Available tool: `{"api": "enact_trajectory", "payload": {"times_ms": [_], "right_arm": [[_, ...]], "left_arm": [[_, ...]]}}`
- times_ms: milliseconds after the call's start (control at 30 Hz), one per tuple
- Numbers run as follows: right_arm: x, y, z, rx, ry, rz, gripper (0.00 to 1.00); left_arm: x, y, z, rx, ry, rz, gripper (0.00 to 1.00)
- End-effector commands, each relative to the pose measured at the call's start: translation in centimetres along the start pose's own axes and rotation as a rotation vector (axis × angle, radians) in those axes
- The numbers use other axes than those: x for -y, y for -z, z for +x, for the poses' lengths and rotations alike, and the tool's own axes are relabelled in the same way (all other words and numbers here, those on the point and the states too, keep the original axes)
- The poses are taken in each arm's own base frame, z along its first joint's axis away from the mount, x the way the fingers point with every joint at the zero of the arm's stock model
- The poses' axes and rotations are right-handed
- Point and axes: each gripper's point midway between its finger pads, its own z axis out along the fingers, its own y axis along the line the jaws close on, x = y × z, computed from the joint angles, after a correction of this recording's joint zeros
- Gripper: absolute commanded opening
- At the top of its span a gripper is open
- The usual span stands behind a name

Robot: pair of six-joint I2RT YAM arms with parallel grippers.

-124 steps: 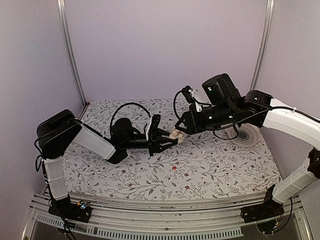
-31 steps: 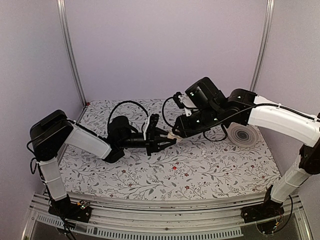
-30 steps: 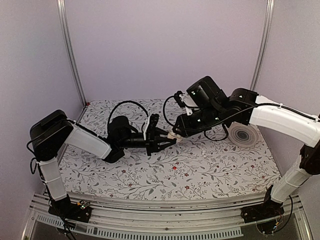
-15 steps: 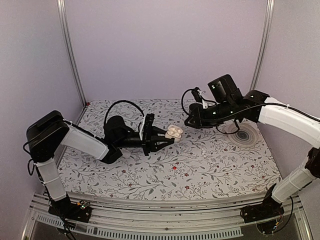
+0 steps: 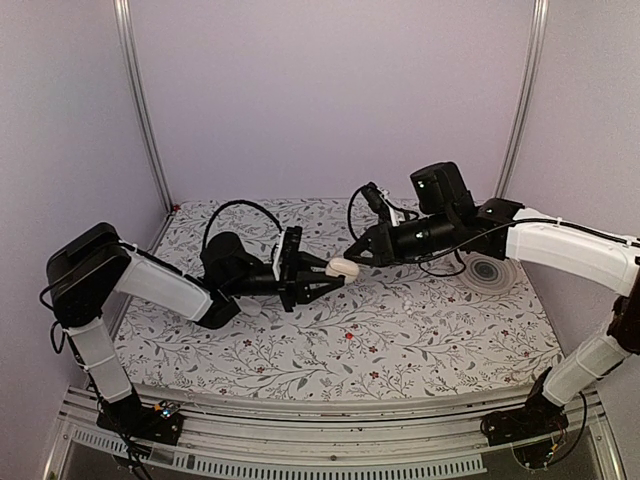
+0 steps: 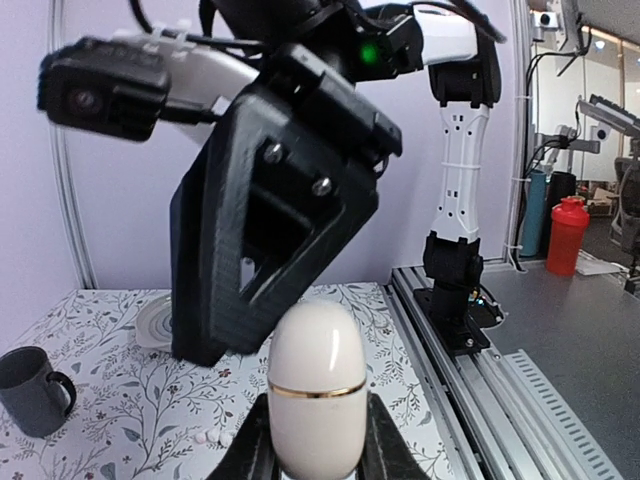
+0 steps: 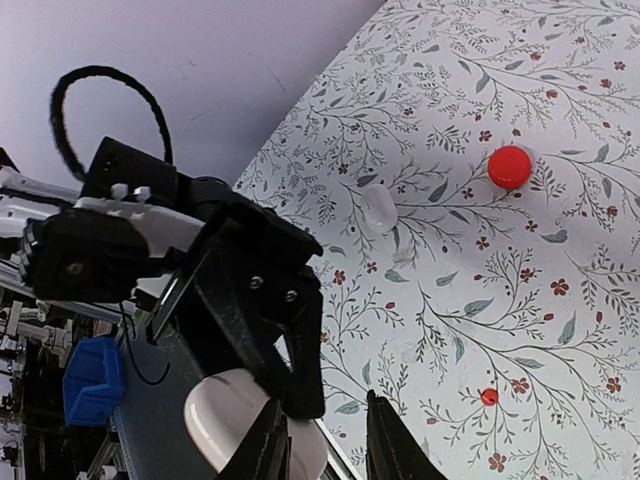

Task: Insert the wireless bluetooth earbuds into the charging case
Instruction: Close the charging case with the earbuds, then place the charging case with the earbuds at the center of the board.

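The charging case goes down onto the floral cloth (image 5: 340, 308) beside the red dot next. My left gripper tilts downward, lowers and releases it, since that patch lies below the gripper.
The charging case (image 5: 343, 267) is a cream-white rounded shell with a thin gold seam, and it looks closed. No hollows show. My left gripper (image 5: 333, 271) is shut on it and holds it above the table's middle. In the left wrist view the case (image 6: 317, 385) stands upright between the fingers (image 6: 250, 450). My right gripper (image 5: 357, 254) is open and empty, its tips right beside the case's far side. In the right wrist view the case (image 7: 235, 420) sits just left of my right gripper (image 7: 328, 445). No earbuds show.
A grey mug (image 6: 30, 388) stands on the floral cloth, with a round patterned coaster (image 5: 490, 270) at the back right. A flat red disc (image 7: 510, 167), a small clear piece (image 7: 378, 210) and tiny white bits (image 6: 205, 437) lie on the table.
Half a second ago the case showed its two hollows and my right gripper was drawn back to the right. Now the right gripper has come in to the case, which shows a smooth closed shell.
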Motion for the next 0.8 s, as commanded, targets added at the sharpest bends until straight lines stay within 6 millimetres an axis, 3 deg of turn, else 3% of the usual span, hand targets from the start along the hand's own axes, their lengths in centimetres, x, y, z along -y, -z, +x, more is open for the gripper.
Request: {"api": "enact_trajectory", "payload": {"times_ms": [0,67,133,233,333,433,633,667,767], "right_arm": [[-4.2,2.8,-1.7,0.104,0.108,-0.157,0.29],[-4.2,3.2,-1.7,0.113,0.115,-0.142,0.29],[-2.8,3.0,-1.4,0.107,0.094,-0.073,0.29],[1.1,2.9,-1.1,0.105,0.028,0.098,0.3],[5.7,3.0,0.4,0.088,-0.088,0.193,0.3],[8.2,3.5,1.2,0.095,-0.145,0.252,0.32],[10.5,3.1,2.4,0.084,-0.181,0.286,0.32],[10.8,3.0,2.6,0.082,-0.183,0.294,0.32],[11.1,2.7,3.0,0.082,-0.185,0.293,0.32]], "left_arm": [[-1.4,0.9,-0.8,0.026,0.078,-0.048,0.0],[-2.0,1.1,-1.0,0.034,0.1,-0.063,0.0],[-2.4,1.1,-1.2,0.037,0.125,-0.07,0.0],[-3.8,0.8,-0.4,0.003,0.216,-0.116,0.0],[-6.2,0.6,3.0,-0.134,0.424,-0.206,0.0],[-7.0,0.5,6.4,-0.256,0.59,-0.251,0.0],[-7.7,0.5,11.8,-0.348,0.891,-0.349,0.0],[-7.8,0.7,13.7,-0.376,0.943,-0.364,0.0],[-8.2,0.6,15.3,-0.386,1.023,-0.396,0.0]]}}
